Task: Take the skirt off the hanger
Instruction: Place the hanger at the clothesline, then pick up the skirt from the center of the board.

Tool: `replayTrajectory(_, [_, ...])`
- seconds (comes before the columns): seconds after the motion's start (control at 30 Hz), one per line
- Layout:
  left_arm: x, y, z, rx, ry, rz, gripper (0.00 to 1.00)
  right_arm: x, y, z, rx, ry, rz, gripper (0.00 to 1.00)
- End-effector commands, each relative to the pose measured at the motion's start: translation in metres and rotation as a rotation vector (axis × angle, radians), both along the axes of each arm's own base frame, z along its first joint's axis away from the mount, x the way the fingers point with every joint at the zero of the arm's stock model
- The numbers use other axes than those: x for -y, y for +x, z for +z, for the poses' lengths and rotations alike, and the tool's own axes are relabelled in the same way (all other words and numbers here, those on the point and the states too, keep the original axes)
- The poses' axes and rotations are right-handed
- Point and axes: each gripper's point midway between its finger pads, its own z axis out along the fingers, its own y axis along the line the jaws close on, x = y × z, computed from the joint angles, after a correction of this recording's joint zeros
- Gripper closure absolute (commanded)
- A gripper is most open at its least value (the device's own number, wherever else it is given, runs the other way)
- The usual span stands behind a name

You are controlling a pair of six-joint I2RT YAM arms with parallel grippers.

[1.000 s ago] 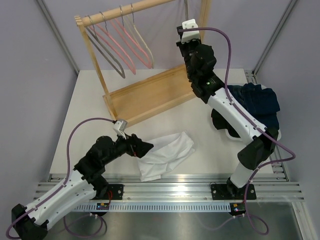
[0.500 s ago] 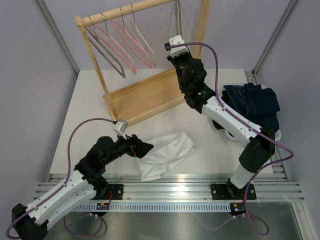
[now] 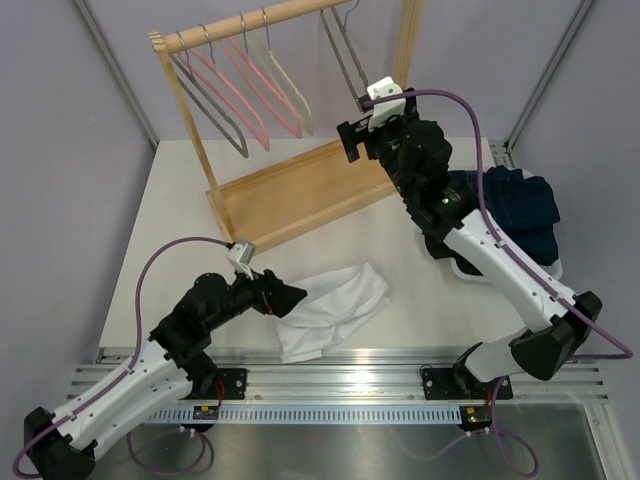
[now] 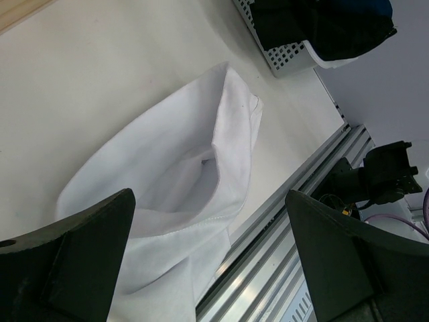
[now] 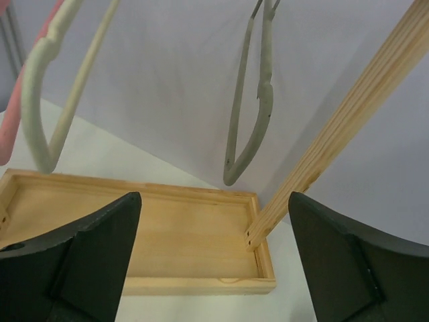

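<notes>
The white skirt (image 3: 335, 300) lies crumpled below my open fingers. I should next lower my left gripper to the right in the top view onto the skirt's middle folds and close.
The white skirt (image 3: 335, 300) lies crumpled flat on the table near the front edge, off any hanger; the left wrist view shows it (image 4: 181, 181) right below the fingers. My left gripper (image 3: 290, 297) (image 4: 211, 215) hovers open at the skirt's left end, holding nothing. A bare grey hanger (image 3: 343, 55) (image 5: 253, 121) hangs on the wooden rail's right end. My right gripper (image 3: 353, 140) (image 5: 214, 221) is open and empty just in front of and below it, over the rack's base.
The wooden rack (image 3: 290, 190) holds several more bare hangers, grey, pink and cream (image 3: 245, 95). Its right post (image 5: 342, 134) stands close to my right fingers. A white basket (image 3: 462, 268) of dark blue clothes sits at the right. Metal rails (image 4: 295, 221) run along the front.
My right gripper has opened and let go of the grey hanger, which now hangs free on the rail. The right arm has drawn back and down. Left arm and skirt unmoved.
</notes>
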Motion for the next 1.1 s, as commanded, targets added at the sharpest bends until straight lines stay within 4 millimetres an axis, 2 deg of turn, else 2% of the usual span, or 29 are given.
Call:
replayTrajectory(0.0, [0.001,0.005,0.007,0.044,-0.010,0.004,0.01,0.005,-0.034,0.014,-0.086,0.010,0.163,0.01])
replayTrajectory(0.07, [0.001,0.005,0.004,0.040,-0.002,0.001,0.01,0.007,-0.044,0.016,-0.094,-0.011,0.217,0.01])
replayTrajectory(0.17, [-0.001,0.007,0.003,0.043,0.019,0.009,0.01,0.013,-0.062,0.002,-0.133,-0.105,0.291,0.01])
replayTrajectory(0.2, [-0.002,0.007,0.001,0.040,0.037,0.011,0.01,0.011,-0.078,-0.003,-0.144,-0.145,0.372,0.01])
replayTrajectory(0.27, [-0.008,0.009,0.002,0.045,0.061,0.036,0.01,0.010,-0.096,-0.027,-0.192,-0.215,0.476,0.01])
replayTrajectory(0.3, [-0.011,0.009,0.003,0.049,0.081,0.041,0.01,0.012,-0.114,-0.045,-0.216,-0.308,0.556,0.01])
replayTrajectory(0.33, [-0.013,0.010,0.004,0.056,0.086,0.047,0.01,-0.002,-0.144,-0.060,-0.233,-0.347,0.754,0.00])
replayTrajectory(0.4, [-0.017,0.011,0.008,0.078,0.091,0.063,0.01,-0.005,-0.183,-0.100,-0.245,-0.481,0.992,0.01])
replayTrajectory(0.43, [-0.018,0.011,0.007,0.077,0.098,0.066,0.01,-0.005,-0.224,-0.119,-0.320,-0.460,1.175,0.01])
replayTrajectory(0.47, [-0.019,0.011,0.009,0.081,0.098,0.072,0.01,-0.003,-0.242,-0.139,-0.344,-0.470,1.274,0.01])
replayTrajectory(0.5, [-0.020,0.011,0.009,0.082,0.101,0.075,0.01,-0.001,-0.255,-0.151,-0.324,-0.490,1.347,0.01])
replayTrajectory(0.53, [-0.021,0.010,0.005,0.071,0.108,0.076,0.01,-0.004,-0.261,-0.153,-0.317,-0.458,1.388,0.01])
replayTrajectory(0.57, [-0.022,0.010,0.004,0.063,0.109,0.082,0.01,-0.004,-0.263,-0.168,-0.359,-0.441,1.395,0.01])
replayTrajectory(0.7, [-0.018,0.002,-0.011,-0.017,0.095,0.065,0.01,-0.008,-0.244,-0.194,-0.377,-0.462,1.337,0.01])
replayTrajectory(0.77, [-0.013,-0.003,-0.023,-0.062,0.085,0.035,0.01,-0.007,-0.243,-0.203,-0.401,-0.467,1.337,0.01])
replayTrajectory(0.8, [-0.007,-0.004,-0.021,-0.063,0.067,0.014,0.01,-0.007,-0.243,-0.206,-0.411,-0.465,1.340,0.01])
replayTrajectory(0.93, [0.005,-0.005,-0.041,-0.085,0.156,-0.019,0.01,-0.007,-0.244,-0.211,-0.412,-0.465,1.335,0.01])
replayTrajectory(1.03, [0.015,-0.001,-0.035,-0.003,0.211,-0.019,0.01,-0.004,-0.241,-0.215,-0.415,-0.478,1.304,0.00])
replayTrajectory(1.07, [0.016,0.003,-0.039,0.007,0.251,-0.004,0.01,-0.002,-0.241,-0.220,-0.429,-0.481,1.295,0.01])
